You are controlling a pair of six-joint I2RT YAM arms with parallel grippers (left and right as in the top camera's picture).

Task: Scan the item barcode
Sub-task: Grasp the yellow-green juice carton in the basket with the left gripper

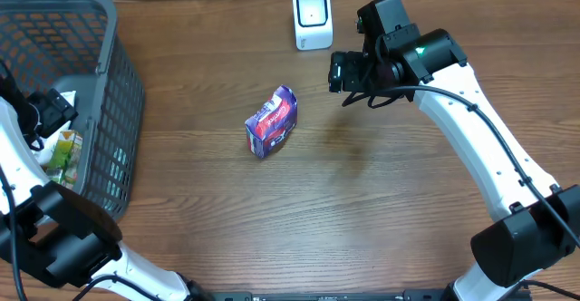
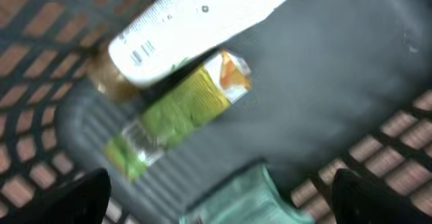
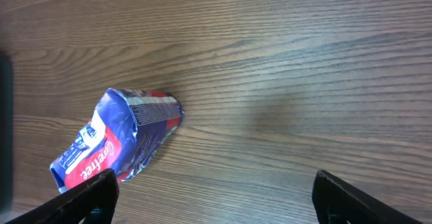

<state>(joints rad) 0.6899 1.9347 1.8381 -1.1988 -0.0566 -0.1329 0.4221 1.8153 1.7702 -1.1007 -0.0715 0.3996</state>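
My left gripper will next move down onto the green carton's middle [image 1: 65,156] in the basket [image 1: 109,29]. It will turn so that its fingers go on both sides of the carton's body, because the carton lies at a slant to them.
A blue and red pack [image 1: 271,121] lies on the wooden table, left of my right gripper [image 1: 344,72]. The white barcode scanner [image 1: 313,18] stands at the back, just left of that gripper. In the right wrist view the pack [image 3: 115,140] is at the lower left, close to the left fingertip, and my right gripper [image 3: 216,204] is open over bare wood. My left gripper [image 1: 53,111] hangs inside the grey basket [image 1: 109,29]. In its blurred wrist view it [image 2: 223,207] is open above a teal pack [image 2: 250,197], with a green carton [image 2: 182,109] and a white bottle [image 2: 196,21] beyond.
The basket fills the table's left side, its mesh wall [image 2: 40,62] around the left gripper. The right arm [image 1: 489,138] runs along the right side to the front edge.
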